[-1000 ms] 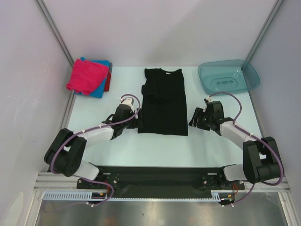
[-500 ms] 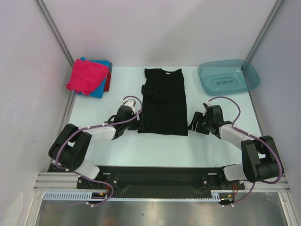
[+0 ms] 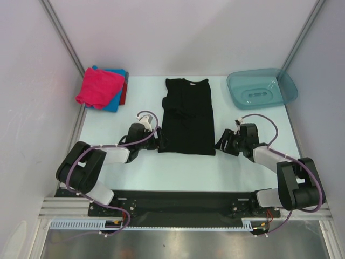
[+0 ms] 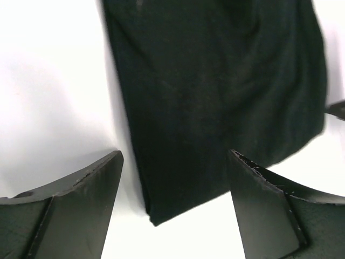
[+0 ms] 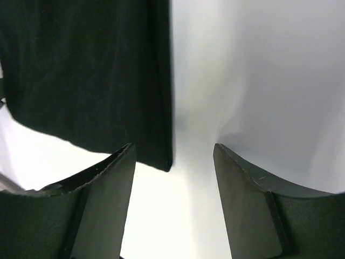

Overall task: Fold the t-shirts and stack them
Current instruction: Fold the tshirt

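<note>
The left gripper moves down slightly back onto the black t-shirt's near corner (image 3: pixel 160 150) (image 4: pixel 160 207) and closes next, since that corner already shows between its open fingers.
A black t-shirt (image 3: pixel 187 116), folded to a long rectangle, lies flat in the middle of the table. My left gripper (image 3: pixel 155 141) is open at its near left corner, and that corner (image 4: pixel 156 216) shows between the jaws in the left wrist view. My right gripper (image 3: pixel 220 143) is open at the near right corner, which shows just inside the left jaw (image 5: pixel 161 156) in the right wrist view. Neither holds cloth. Folded magenta-pink (image 3: pixel 98 86), blue (image 3: pixel 116 97) and red (image 3: pixel 124 91) t-shirts are stacked at the far left.
A translucent teal plastic basin (image 3: pixel 262 89) stands at the far right corner. Frame posts and white walls close the table at left, right and back. The arm bases sit on a black rail (image 3: pixel 178 202) at the near edge.
Both grippers have drawn back a little toward the near edge, from beside the shirt's lower sides to its two near corners. The shirt has not moved.
</note>
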### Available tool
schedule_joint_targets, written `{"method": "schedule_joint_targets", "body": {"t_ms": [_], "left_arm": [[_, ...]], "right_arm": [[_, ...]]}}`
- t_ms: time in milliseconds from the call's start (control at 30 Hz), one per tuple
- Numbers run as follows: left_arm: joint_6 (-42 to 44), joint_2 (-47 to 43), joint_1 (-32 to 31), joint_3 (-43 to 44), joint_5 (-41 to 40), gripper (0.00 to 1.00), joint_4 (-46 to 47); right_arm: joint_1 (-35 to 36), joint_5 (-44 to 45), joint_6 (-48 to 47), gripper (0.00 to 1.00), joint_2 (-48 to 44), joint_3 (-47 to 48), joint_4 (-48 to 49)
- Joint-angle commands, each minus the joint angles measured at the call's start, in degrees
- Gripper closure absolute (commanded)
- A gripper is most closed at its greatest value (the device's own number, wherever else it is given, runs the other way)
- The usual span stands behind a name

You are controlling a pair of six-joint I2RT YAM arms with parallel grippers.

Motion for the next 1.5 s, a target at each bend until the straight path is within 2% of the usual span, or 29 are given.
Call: {"method": "schedule_joint_targets", "body": {"t_ms": [0, 267, 600, 700, 767, 867, 900, 933, 1033, 1133, 1267, 1300, 1467], "left_arm": [[-3.0, 2.5, 0.3, -3.2, 6.5, 0.16, 1.5], [-7.5, 5.9, 0.3, -6.6, 12.6, 0.20, 10.1], [-8.8, 3.5, 0.3, -12.5, 11.2, 0.25, 10.9], [-9.1, 2.3, 0.3, -13.8, 10.5, 0.29, 10.5], [-9.2, 2.1, 0.3, -14.5, 10.5, 0.33, 10.3], [-9.3, 2.2, 0.3, -15.2, 10.8, 0.55, 10.8], [-9.1, 2.2, 0.3, -15.3, 11.1, 0.87, 10.9], [-8.7, 2.5, 0.2, -15.3, 11.6, 1.00, 10.7], [-8.8, 1.5, 0.2, -16.4, 11.8, 1.00, 10.3], [-8.7, -0.6, 0.2, -17.5, 12.2, 1.00, 8.8], [-9.0, -8.7, -0.1, -19.0, 12.9, 1.00, 4.5], [-9.0, -10.7, -0.2, -19.2, 12.8, 1.00, 2.9], [-8.0, -25.2, -0.9, -19.5, 11.0, 1.00, -12.2]], "right_arm": [[0.0, -4.6, 3.4, 0.34, 1.2, -1.8, 2.4], [3.9, -3.8, 8.1, 0.34, 4.5, -3.4, 8.3], [7.0, -0.8, 12.2, 0.36, 6.5, -5.4, 10.9], [7.6, 0.3, 12.6, 0.40, 6.3, -5.8, 10.3], [7.8, 0.4, 12.9, 0.49, 6.6, -5.9, 10.2], [8.5, 0.7, 13.9, 0.67, 6.7, -6.4, 10.8], [8.6, 0.7, 14.5, 0.73, 6.6, -7.1, 11.6], [8.9, 0.4, 15.0, 0.84, 6.5, -7.4, 12.1], [10.6, 0.2, 15.5, 1.00, 4.8, -7.9, 11.5], [13.3, 2.0, 15.4, 1.00, 0.2, -7.9, 7.8], [16.7, 5.7, 15.1, 1.00, -8.7, -8.2, 0.8], [17.1, 6.4, 15.1, 1.00, -11.0, -8.2, -3.4], [18.4, 11.1, 15.8, 1.00, -25.9, -8.5, -15.0]]}}
